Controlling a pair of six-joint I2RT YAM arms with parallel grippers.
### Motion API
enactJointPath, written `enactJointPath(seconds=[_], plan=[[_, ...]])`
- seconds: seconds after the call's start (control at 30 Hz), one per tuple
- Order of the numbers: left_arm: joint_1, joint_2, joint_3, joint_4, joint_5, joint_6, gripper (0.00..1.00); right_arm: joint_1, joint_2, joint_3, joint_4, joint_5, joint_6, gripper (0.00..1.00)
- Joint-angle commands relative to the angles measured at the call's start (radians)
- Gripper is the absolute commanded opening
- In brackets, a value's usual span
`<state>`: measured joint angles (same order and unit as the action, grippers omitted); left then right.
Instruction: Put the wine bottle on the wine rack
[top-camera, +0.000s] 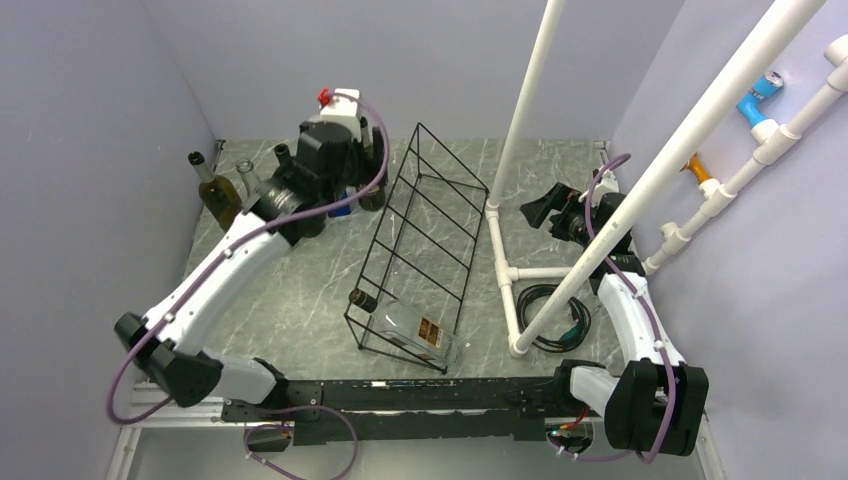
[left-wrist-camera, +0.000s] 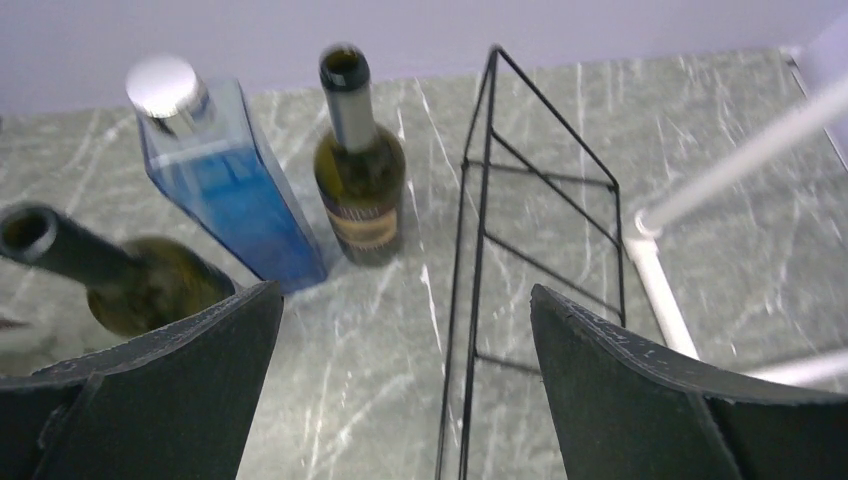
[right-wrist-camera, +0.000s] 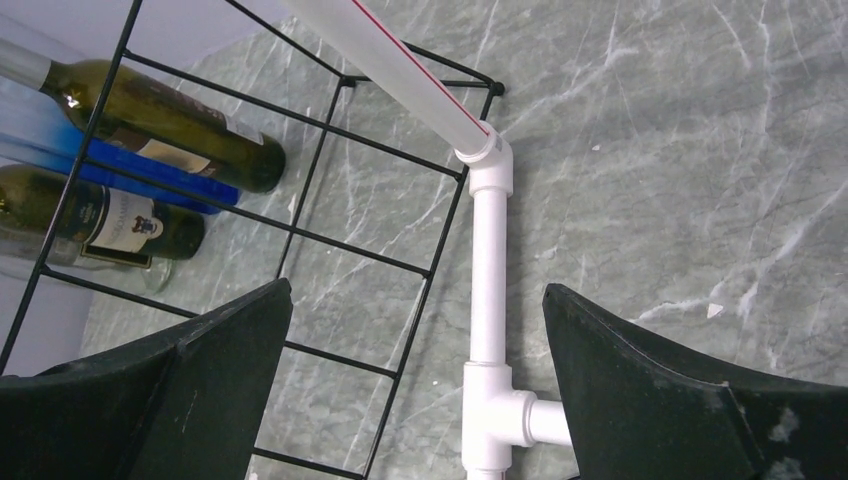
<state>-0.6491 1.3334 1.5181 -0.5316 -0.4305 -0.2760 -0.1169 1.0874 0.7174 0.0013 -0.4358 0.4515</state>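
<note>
My left gripper is open and its fingers are empty, with the neck of the wine bottle beside the rack beyond them, so I will move it outward and down around that neck.
A black wire wine rack stands in the middle of the table. A clear bottle lies in its near end. At the back left stand a green wine bottle, a blue square bottle and a dark bottle. My left gripper hangs open above the table just short of these bottles, with the rack to its right and nothing between its fingers. My right gripper is open over a white pipe beside the rack. It shows in the top view as the right gripper.
An olive bottle and a clear glass bottle stand by the left wall. A white pipe frame rises right of the rack, with a long slanted pipe above. A black cable coil lies on the table.
</note>
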Motion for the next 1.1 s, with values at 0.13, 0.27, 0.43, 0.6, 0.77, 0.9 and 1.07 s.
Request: enactJointPath(seconds=[0.13, 0.27, 0.43, 0.6, 0.77, 0.9, 1.07], plan=[[0.056, 0.238, 0.226, 0.116, -0.159, 0.128, 1.0, 0.0, -0.034, -0.001, 0.038, 0.032, -0.035, 1.0], [0.07, 0.331, 0.272, 0.182, -0.159, 0.135, 0.99, -0.001, -0.036, -0.002, 0.03, 0.038, -0.039, 1.0], [0.074, 0.406, 0.3, 0.254, -0.175, 0.143, 0.9, 0.0, -0.016, -0.006, 0.047, 0.029, -0.032, 1.0], [0.081, 0.46, 0.313, 0.308, -0.212, 0.18, 0.81, 0.0, -0.017, -0.004, 0.043, 0.028, -0.037, 1.0], [0.093, 0.492, 0.321, 0.342, -0.23, 0.21, 0.82, 0.0, -0.005, -0.001, 0.04, 0.024, -0.036, 1.0], [0.113, 0.516, 0.334, 0.312, -0.238, 0.169, 0.82, -0.001, -0.006, -0.004, 0.045, 0.023, -0.034, 1.0], [0.14, 0.542, 0.327, 0.317, -0.199, 0.123, 0.83, 0.0, -0.008, 0.003, 0.034, 0.025, -0.038, 1.0]])
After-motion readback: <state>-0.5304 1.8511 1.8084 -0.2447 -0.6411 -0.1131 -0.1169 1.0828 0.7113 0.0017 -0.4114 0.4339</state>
